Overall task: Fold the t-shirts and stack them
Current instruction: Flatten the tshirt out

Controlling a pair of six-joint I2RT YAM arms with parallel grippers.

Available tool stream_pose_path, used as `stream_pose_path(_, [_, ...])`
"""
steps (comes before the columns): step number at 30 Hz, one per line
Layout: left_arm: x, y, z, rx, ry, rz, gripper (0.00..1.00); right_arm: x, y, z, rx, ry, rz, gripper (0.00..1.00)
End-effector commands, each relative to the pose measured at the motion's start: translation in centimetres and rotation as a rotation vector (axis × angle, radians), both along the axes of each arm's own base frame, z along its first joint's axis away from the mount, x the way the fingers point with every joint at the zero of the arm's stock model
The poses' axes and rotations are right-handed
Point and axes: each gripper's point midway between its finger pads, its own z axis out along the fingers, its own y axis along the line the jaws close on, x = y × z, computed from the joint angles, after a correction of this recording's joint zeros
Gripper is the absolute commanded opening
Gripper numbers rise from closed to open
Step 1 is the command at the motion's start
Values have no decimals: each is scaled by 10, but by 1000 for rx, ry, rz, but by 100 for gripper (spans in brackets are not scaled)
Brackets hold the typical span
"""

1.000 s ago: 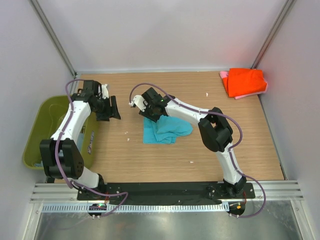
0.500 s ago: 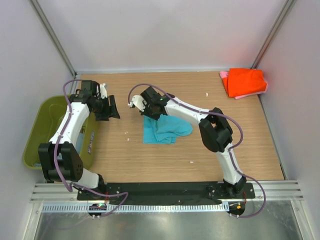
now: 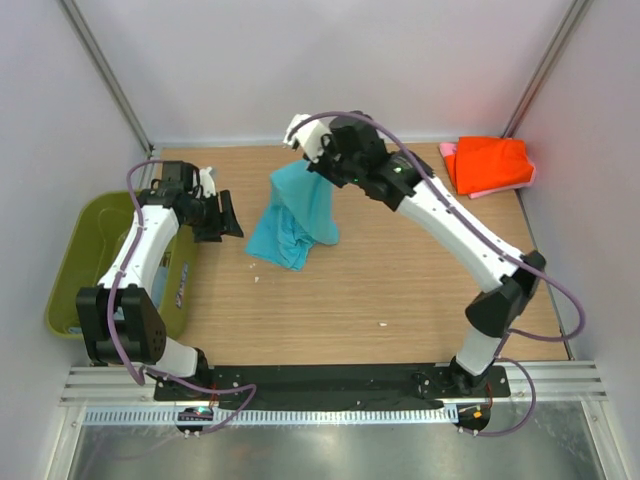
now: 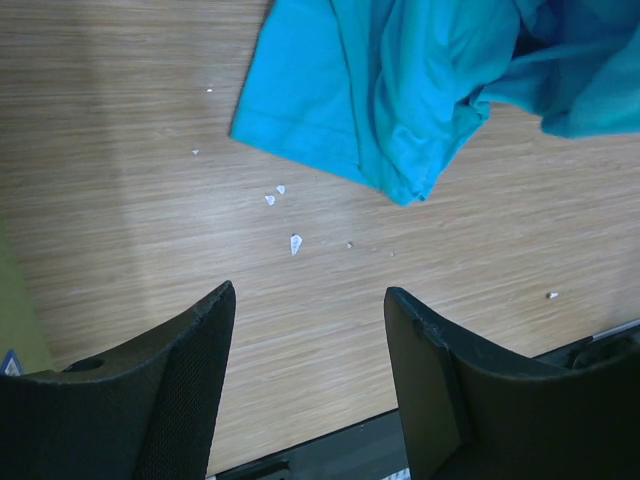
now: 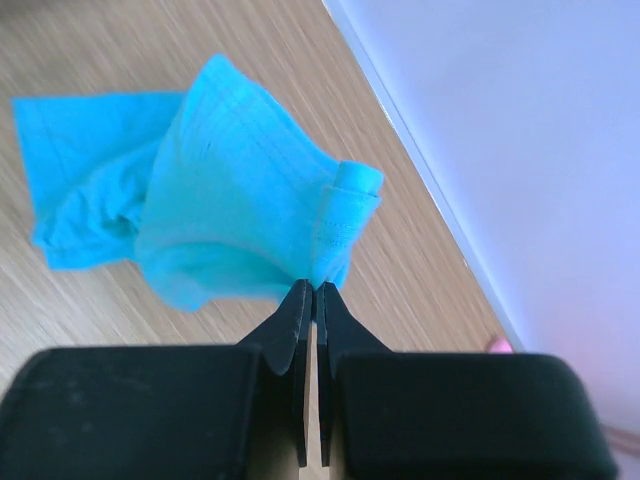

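Observation:
I should draw the shirt's edge down onto the bare wood that lies below my right gripper and to its right in the top view, to spread the shirt (image 4: 400,90) and release.
My right gripper (image 3: 312,170) is shut on the edge of the bright turquoise t-shirt (image 3: 293,217) and holds it up above the table, so the cloth hangs down with its lower part touching the wood. In the right wrist view the pinched hem (image 5: 335,240) sits right at the right gripper (image 5: 315,290). My left gripper (image 3: 228,218) is open and empty, left of the hanging shirt; the left wrist view shows the shirt (image 4: 400,90) ahead of the left gripper (image 4: 310,300). The orange-red t-shirt (image 3: 490,163) lies folded on the pink one (image 3: 449,151) at the back right corner.
An olive-green bin (image 3: 85,262) stands off the table's left edge beside the left arm. Small white scraps (image 4: 283,215) lie on the wood near the shirt. Walls close in at the back and on both sides.
My right gripper has taken the turquoise shirt off the table and lifted it up and toward the back. The shirt now hangs instead of lying crumpled. The left arm has barely moved.

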Motion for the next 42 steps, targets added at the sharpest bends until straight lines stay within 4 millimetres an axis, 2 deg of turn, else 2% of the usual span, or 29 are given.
stream_pose_path(1, [7,-6,10,-49,-38,-6,62,6,-55,-13,-52,19,-131,1])
stream_pose_path(3, [8,-8,9,-57,-31,-6,62,1,-86,-26,-68,52,-188,1])
stream_pose_path(5, [9,-9,9,-67,-31,-8,62,7,-126,-43,-63,114,-281,1])
stream_pose_path(6, [9,-10,8,-70,-26,-8,62,2,-141,-60,-73,157,-308,1])
stream_pose_path(7, [9,-10,9,-71,-28,-9,62,5,-165,-68,-68,180,-364,1])
stream_pose_path(8, [9,-10,9,-71,-26,-9,62,3,-176,-79,-72,202,-386,1])
stream_pose_path(9, [10,-10,8,-72,-25,-9,62,-6,-188,-98,-98,242,-403,1])
stream_pose_path(11, [10,-10,7,-73,-21,-13,62,-13,-206,-116,-129,276,-431,1])
stream_pose_path(12, [11,-11,6,-75,-16,-12,63,-23,-212,-132,-168,309,-433,4])
stream_pose_path(13, [11,-11,5,-75,-15,-16,63,-26,-216,-134,-175,310,-442,11])
stream_pose_path(14, [12,-11,3,-77,-10,-15,63,-28,-216,-136,-169,313,-442,34])
stream_pose_path(15, [14,-11,2,-77,-9,-19,63,-27,-214,-133,-148,308,-451,46])
stream_pose_path(17, [20,-14,-3,-70,2,-41,63,-19,-208,-127,-113,294,-454,61])
stream_pose_path(18, [21,-15,-5,-63,6,-53,63,-11,-202,-114,-79,273,-448,63])
stream_pose_path(19, [27,-17,-10,-59,21,-65,63,-4,-195,-119,-63,293,-444,63])
stream_pose_path(20, [29,-19,-13,-54,29,-78,63,4,-184,-106,-15,286,-417,63])
stream_pose_path(25, [41,-22,-32,-44,85,-93,63,33,-134,-112,96,390,-317,63])
stream_pose_path(26, [44,-22,-36,-40,98,-95,63,45,-122,-120,95,405,-298,63])
stream_pose_path(28, [46,-19,-41,-22,109,-95,63,51,-103,-129,89,429,-257,63])
stream_pose_path(29, [46,-19,-44,-20,117,-94,63,62,-93,-135,87,439,-242,63])
stream_pose_path(31, [47,-19,-46,-17,120,-96,63,64,-73,-145,97,479,-187,63])
stream_pose_path(32, [46,-18,-47,-15,122,-95,63,71,-64,-137,119,468,-172,63])
stream_pose_path(33, [44,-18,-50,-11,127,-95,63,75,-55,-154,108,498,-161,63])
stream_pose_path(35, [42,-15,-52,3,132,-93,63,79,-34,-154,109,488,-124,63])
stream_pose_path(36, [40,-14,-53,10,135,-90,64,80,-27,-168,92,509,-116,63])
stream_pose_path(37, [37,-12,-57,18,142,-93,64,78,-17,-172,89,516,-97,64])
stream_pose_path(39, [35,-11,-57,28,143,-90,64,81,-7,-173,98,516,-87,63])
stream_pose_path(40, [34,-11,-56,28,142,-88,64,81,-1,-182,95,534,-81,64])
stream_pose_path(42, [34,-11,-54,24,140,-87,64,79,7,-186,99,542,-71,64])
